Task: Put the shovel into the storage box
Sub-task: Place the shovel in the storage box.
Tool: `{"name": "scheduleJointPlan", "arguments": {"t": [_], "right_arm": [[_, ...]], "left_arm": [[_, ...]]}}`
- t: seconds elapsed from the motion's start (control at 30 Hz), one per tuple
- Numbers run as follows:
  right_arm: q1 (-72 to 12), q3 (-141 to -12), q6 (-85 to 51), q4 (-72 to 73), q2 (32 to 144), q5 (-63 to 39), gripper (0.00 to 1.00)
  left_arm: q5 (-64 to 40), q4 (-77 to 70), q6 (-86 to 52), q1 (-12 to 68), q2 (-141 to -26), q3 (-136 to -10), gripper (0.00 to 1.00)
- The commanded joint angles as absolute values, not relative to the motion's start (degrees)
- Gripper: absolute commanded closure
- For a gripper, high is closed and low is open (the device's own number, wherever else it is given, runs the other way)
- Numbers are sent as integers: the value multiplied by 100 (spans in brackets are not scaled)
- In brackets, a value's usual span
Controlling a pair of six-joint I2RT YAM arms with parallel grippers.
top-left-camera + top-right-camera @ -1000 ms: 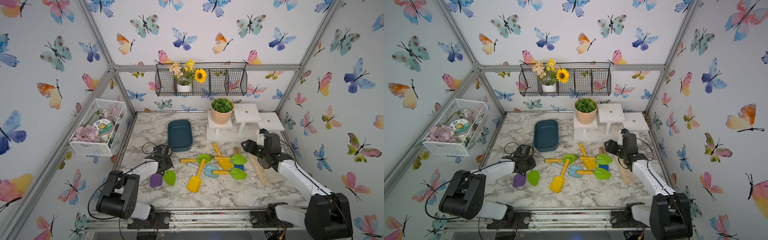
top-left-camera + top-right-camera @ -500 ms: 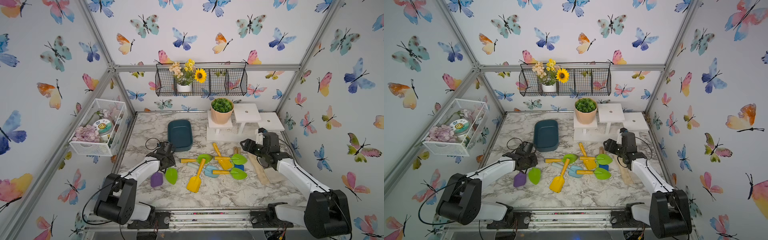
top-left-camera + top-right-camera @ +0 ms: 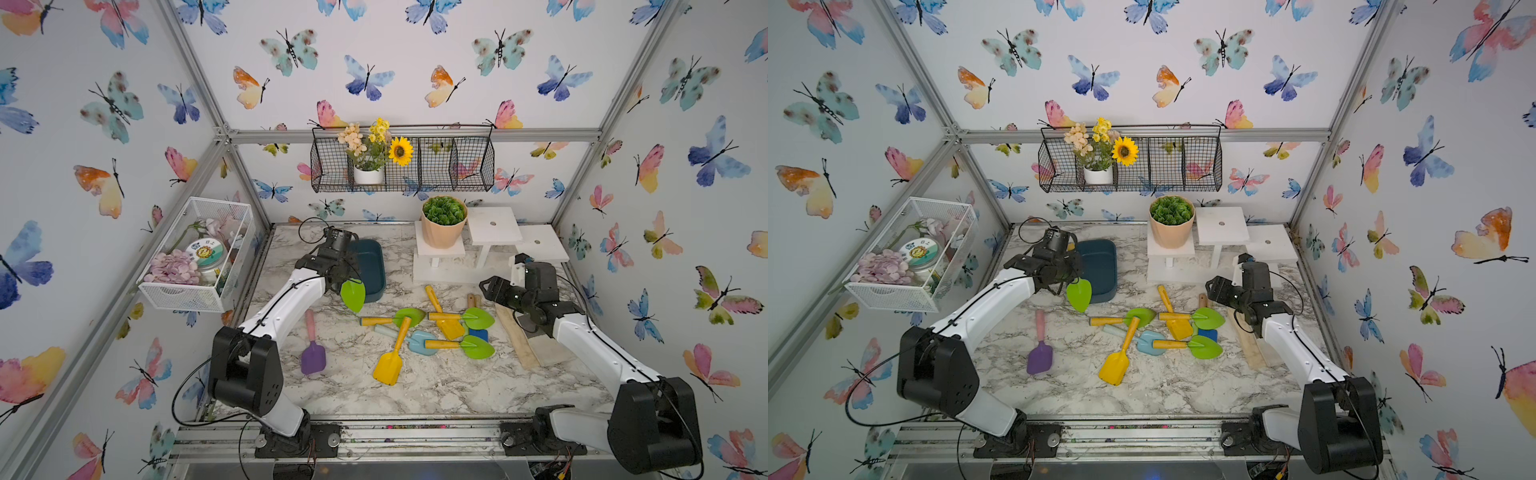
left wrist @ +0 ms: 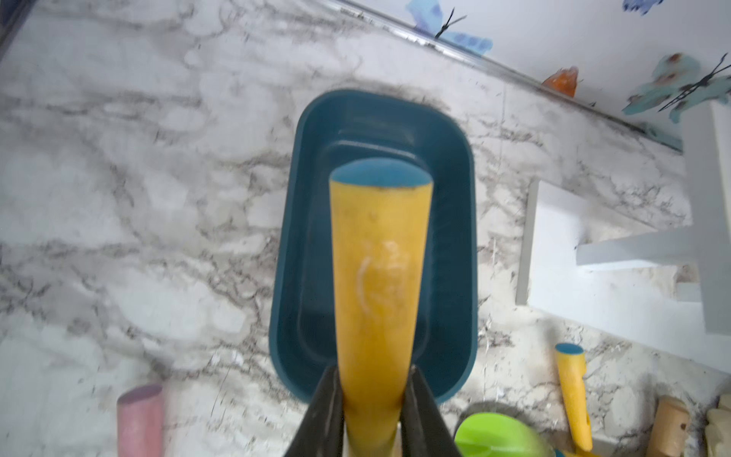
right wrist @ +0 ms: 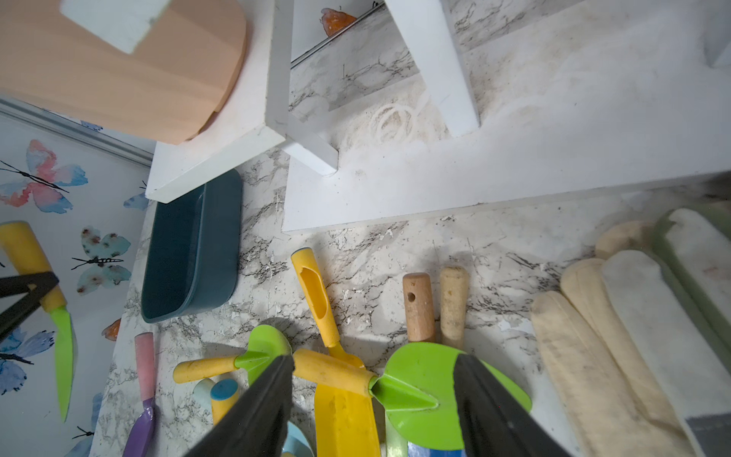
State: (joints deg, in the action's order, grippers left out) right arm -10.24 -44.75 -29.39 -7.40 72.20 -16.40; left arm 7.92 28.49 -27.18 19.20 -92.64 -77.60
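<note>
Next, my left gripper lowers outward to release the shovel inside the storage box, which lies below and outward of it. The shovel's blade overhangs the box's near rim.
My left gripper (image 3: 338,275) (image 3: 1065,272) is shut on the yellow handle (image 4: 379,277) of a green-bladed shovel (image 3: 353,295) (image 3: 1079,294). The shovel hangs off the table, handle pointing over the storage box and blade toward the front. The dark teal storage box (image 3: 372,266) (image 3: 1101,266) (image 4: 449,237) sits on the marble top and looks empty. In the left wrist view the held shovel (image 5: 63,356) hangs in front of the storage box (image 5: 190,253). My right gripper (image 3: 488,286) (image 3: 1215,286) (image 5: 374,358) is open above a pile of shovels, holding nothing.
Several shovels lie mid-table: a yellow one (image 3: 388,365), green ones (image 3: 478,319), a pale blue one (image 3: 419,341) and a purple one with a pink handle (image 3: 312,357). White stands (image 3: 494,226) with a plant pot (image 3: 443,222) stand behind them. Fabric gloves (image 3: 521,345) lie at the right. A white wire basket (image 3: 195,253) hangs on the left wall.
My left arm has lifted the green shovel off the table and carried it back toward the storage box, uncovering the purple shovel. The right arm has barely moved.
</note>
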Motion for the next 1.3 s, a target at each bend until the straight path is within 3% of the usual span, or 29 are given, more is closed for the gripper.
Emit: {"name": "scheduleJointPlan", "arguments": {"t": [0.0, 0.3, 0.87, 1.0, 1.17, 1.27], "right_arm": [[-1063, -4528, -2970, -827, 7068, -1542, 31], [-1113, -4439, -3085, -986, 6823, -1403, 31], [-1173, -4351, -3217, -1049, 6732, -1283, 31], [-1195, -4359, -3226, -1070, 6728, -1234, 31], [-1212, -4351, -3234, -1046, 6724, -1217, 30], [-1221, -4359, -3228, -1033, 6751, -1229, 30]], "left_arm": [[900, 3098, -2314, 1892, -9968, -8506, 100], [723, 3096, -1826, 1568, -11363, -9860, 100], [866, 2489, -1248, 1377, -12320, -9921, 99], [816, 2433, -1281, 1375, -12385, -9912, 96], [894, 2400, -1309, 1380, -12370, -9760, 79], [879, 2384, -1325, 1380, -12365, -9665, 77]]}}
